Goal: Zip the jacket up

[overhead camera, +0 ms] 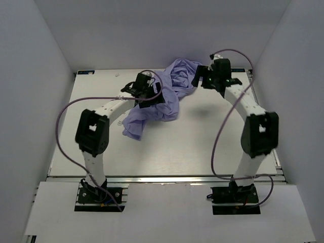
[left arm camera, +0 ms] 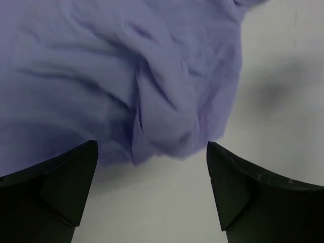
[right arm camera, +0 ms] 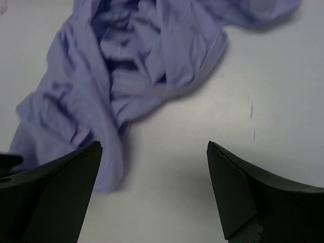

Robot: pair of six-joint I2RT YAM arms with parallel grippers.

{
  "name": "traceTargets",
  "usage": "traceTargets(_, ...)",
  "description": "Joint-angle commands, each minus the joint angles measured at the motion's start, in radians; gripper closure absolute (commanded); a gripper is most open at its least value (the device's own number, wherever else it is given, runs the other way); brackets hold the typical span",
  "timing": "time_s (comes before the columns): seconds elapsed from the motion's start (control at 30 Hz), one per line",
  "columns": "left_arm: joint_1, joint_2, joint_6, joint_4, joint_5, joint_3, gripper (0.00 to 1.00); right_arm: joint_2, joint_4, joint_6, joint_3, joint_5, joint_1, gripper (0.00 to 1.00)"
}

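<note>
The fold's top stands out below and outward of my left gripper's open fingers. My left gripper should next move down and outward onto the raised fold of jacket (left arm camera: 144, 43).
The lavender jacket (overhead camera: 162, 98) lies crumpled in a heap at the far middle of the white table (overhead camera: 192, 142). My left gripper (overhead camera: 152, 96) hovers over its left side, open and empty; in the left wrist view the fabric (left arm camera: 126, 76) fills the top and a fold ends between the open jaws. My right gripper (overhead camera: 200, 78) is at the heap's far right edge, open and empty; in the right wrist view the jacket (right arm camera: 136, 76) lies up and left, with a stitched hem showing. No zipper is clearly visible.
White walls enclose the table on three sides. Purple cables (overhead camera: 66, 111) loop from both arms. The arm bases stand at the table's near edge.
</note>
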Motion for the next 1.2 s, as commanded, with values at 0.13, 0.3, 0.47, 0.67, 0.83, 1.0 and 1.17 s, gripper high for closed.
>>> traceTargets(0.13, 0.003, 0.308, 0.046, -0.135, -0.152, 0.441, 0.1, 0.62, -0.079, -0.163, 0.727, 0.264, 0.048, 0.11)
traceTargets(0.3, 0.028, 0.433, 0.053, -0.136, -0.15, 0.564, 0.63, 0.771, 0.112, -0.156, 0.837, 0.214, 0.06, 0.13)
traceTargets(0.47, 0.083, 0.388, 0.055, -0.087, -0.03, 0.526, 1.0, 0.793, 0.107, -0.077, 0.843, 0.198, 0.067, 1.0)
traceTargets(0.67, 0.089, 0.082, 0.101, -0.072, -0.02, 0.367, 1.0, 0.371, 0.248, -0.085, 0.489, 0.154, 0.074, 1.0)
traceTargets(0.83, 0.088, -0.452, 0.089, 0.115, -0.014, -0.004, 1.0, -0.138, 0.248, -0.126, 0.196, 0.168, 0.083, 1.0)
traceTargets(1.0, 0.088, -0.794, 0.07, 0.074, -0.032, -0.092, 1.0, -0.584, 0.205, -0.159, -0.016, 0.084, 0.088, 1.0)
traceTargets(1.17, 0.088, -0.962, 0.047, -0.013, -0.063, -0.023, 1.0, -0.81, 0.078, -0.148, 0.005, 0.043, 0.09, 1.0)
